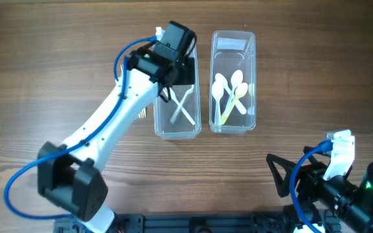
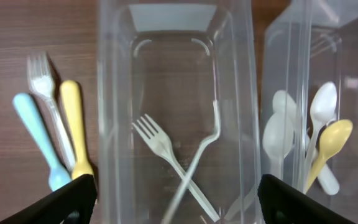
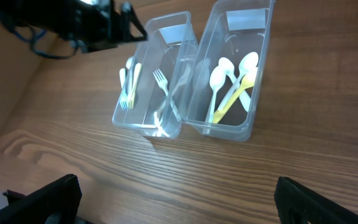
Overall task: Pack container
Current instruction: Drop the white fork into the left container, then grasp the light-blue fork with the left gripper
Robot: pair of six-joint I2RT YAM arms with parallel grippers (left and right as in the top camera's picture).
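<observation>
I will next move my left gripper off the forks' container, back and down onto the blue-handled utensil's near head, still on the table.
Two clear plastic containers stand side by side. The left container [image 1: 162,123] [image 2: 114,93] [image 3: 129,121] holds two pale forks [image 2: 160,146] lying crossed. The right container [image 1: 251,77] [image 2: 291,74] [image 3: 260,93] holds several white spoons and a yellow spoon [image 2: 328,143] [image 1: 228,107]. My left gripper [image 1: 177,81] [image 2: 178,186] is open and empty, hovering over the left container with a finger on each side of it. My right gripper [image 1: 287,181] [image 3: 178,193] is open and empty above bare table at the front right.
On the table left of the left container lie a blue-handled utensil [image 2: 39,140], a clear fork [image 2: 45,93] and a yellow-handled utensil [image 2: 76,124]. My left arm mostly hides them in the overhead view [image 1: 141,115].
</observation>
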